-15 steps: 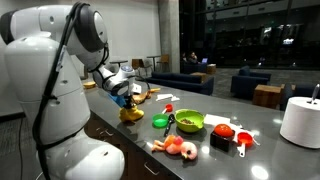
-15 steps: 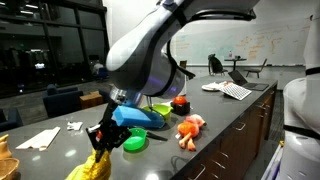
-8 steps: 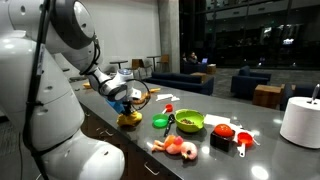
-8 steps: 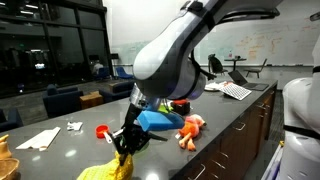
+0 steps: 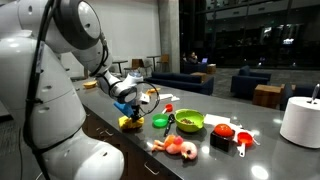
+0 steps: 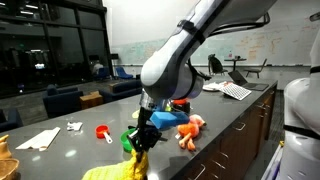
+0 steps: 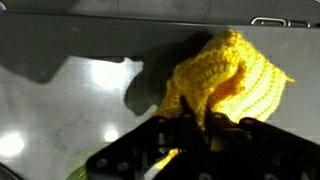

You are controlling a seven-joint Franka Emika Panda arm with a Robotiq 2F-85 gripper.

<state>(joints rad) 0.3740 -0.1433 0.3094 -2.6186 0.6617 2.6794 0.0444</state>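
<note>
The cloth's lower end is already resting on the counter, so I should next move my gripper toward the pink and orange toy, over bare counter near the counter's front edge point(image 5: 149, 136), and open it.
My gripper point(image 7: 190, 125) is shut on a yellow knitted cloth point(image 7: 225, 75), pinching a fold of it between the fingertips. In both exterior views the cloth point(image 5: 131, 121) hangs from the gripper point(image 5: 129, 103) and its lower end drags on the dark grey counter point(image 5: 110, 118). It also shows low in an exterior view, as a yellow cloth point(image 6: 127, 167) under the gripper point(image 6: 140, 143). A green plastic piece point(image 5: 160, 122) lies just beside the cloth.
On the counter stand a green bowl point(image 5: 189, 121), a red toy point(image 5: 223, 130), a pink and orange toy point(image 5: 178, 147), a red scoop point(image 6: 103, 132), a white paper roll point(image 5: 300, 121) and papers point(image 6: 40, 138). The counter's front edge is close by.
My gripper has dragged the yellow cloth along the counter toward the green piece and the toys. The arm's elbow has swung with it. The gripper stays shut on the cloth.
</note>
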